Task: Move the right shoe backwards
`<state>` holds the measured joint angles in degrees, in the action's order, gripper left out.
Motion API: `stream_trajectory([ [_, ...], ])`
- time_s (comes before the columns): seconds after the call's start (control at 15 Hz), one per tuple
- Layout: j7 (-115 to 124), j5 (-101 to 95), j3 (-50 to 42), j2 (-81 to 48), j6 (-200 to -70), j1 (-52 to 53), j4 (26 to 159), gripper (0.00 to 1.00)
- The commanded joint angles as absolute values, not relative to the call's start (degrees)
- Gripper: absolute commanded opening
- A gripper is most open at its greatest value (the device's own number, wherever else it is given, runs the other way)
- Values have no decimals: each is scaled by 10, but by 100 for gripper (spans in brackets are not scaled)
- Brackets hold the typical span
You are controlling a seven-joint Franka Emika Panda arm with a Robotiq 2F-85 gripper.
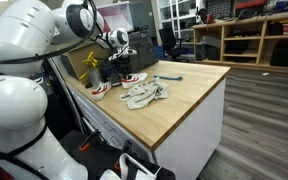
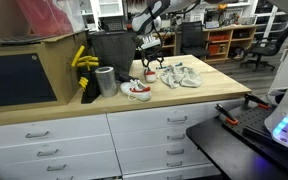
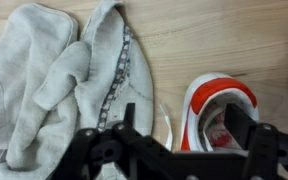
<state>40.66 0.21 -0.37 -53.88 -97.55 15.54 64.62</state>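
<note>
I need to lower my gripper next to the red-lined collar of the shoe below, onto the collar's edge by the cloth, because that edge is already between my open fingers.
Two white-and-red shoes stand on the wooden table. One shoe lies nearer the table's edge. The other shoe sits right under my gripper. In the wrist view the gripper is open. One finger is over the grey-white cloth beside the shoe's side and lace, and the other finger is over the shoe's red opening. I cannot tell whether either finger touches the shoe.
A crumpled grey-white cloth lies close beside the shoe. A metal cup, yellow hand tools and a black bin stand behind the shoes. A cardboard box is near the arm.
</note>
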Motion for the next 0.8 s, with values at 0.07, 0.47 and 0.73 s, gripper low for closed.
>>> stream_trajectory([
  [0.07,401,-9,-13,-542,-990,157,667,75],
  [0.47,404,-7,-18,-541,-989,155,679,32],
  [0.73,399,-6,-14,-525,-996,158,690,4],
])
